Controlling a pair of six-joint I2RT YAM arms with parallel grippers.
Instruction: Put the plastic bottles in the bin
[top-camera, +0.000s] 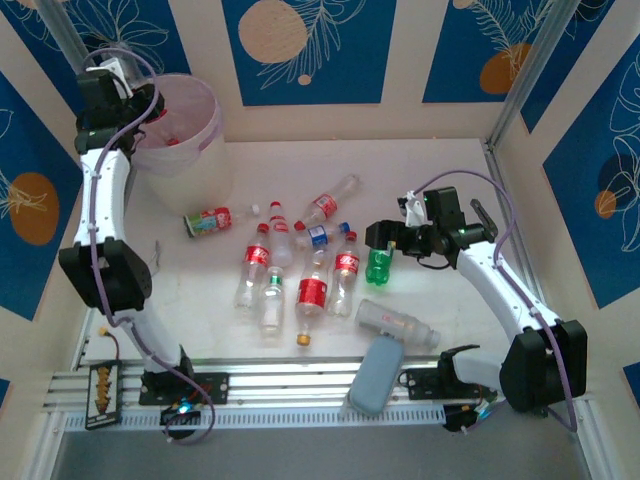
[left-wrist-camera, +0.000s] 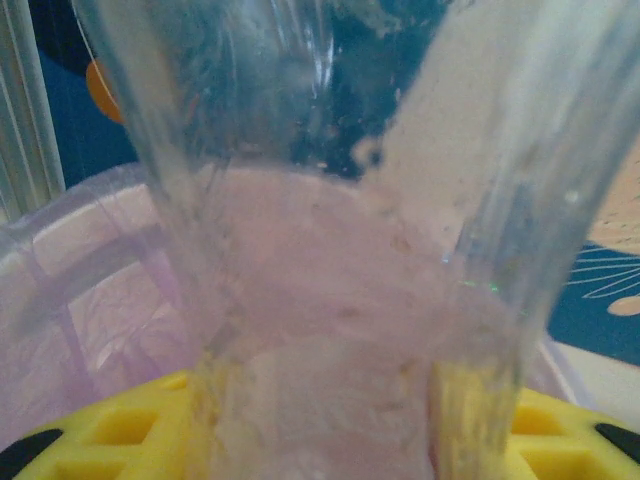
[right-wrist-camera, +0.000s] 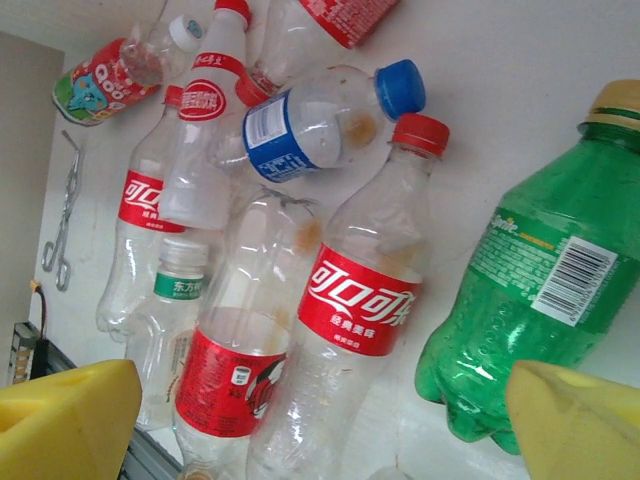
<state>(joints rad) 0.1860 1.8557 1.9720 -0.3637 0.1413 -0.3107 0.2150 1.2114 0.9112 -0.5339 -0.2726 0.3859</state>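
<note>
The robot's left gripper is still at the bin's rim, and the middle of the bin's opening (top-camera: 182, 114) is below it, so the gripper next needs to swing there, tip down and let go of the bottle.
The bin (top-camera: 186, 165), a pale pink translucent bucket, stands at the table's far left. My left gripper (top-camera: 128, 98) hangs over its rim, shut on a clear plastic bottle (left-wrist-camera: 330, 260) held between the yellow fingers (left-wrist-camera: 115, 430), with the bin's wall (left-wrist-camera: 80, 300) behind it. Several plastic bottles (top-camera: 300, 270) lie in a heap mid-table, most red-labelled (right-wrist-camera: 365, 300), one blue-labelled (right-wrist-camera: 310, 125). A green bottle (top-camera: 378, 267) lies at the heap's right. My right gripper (top-camera: 385, 240) hovers open above the red-labelled and green bottle (right-wrist-camera: 530, 290), touching neither.
A grey-blue oblong pad (top-camera: 375, 375) lies on the front rail, next to one clear bottle (top-camera: 398, 323). Metal tweezers (right-wrist-camera: 62, 225) lie left of the heap. Walls close in the table at the back and both sides.
</note>
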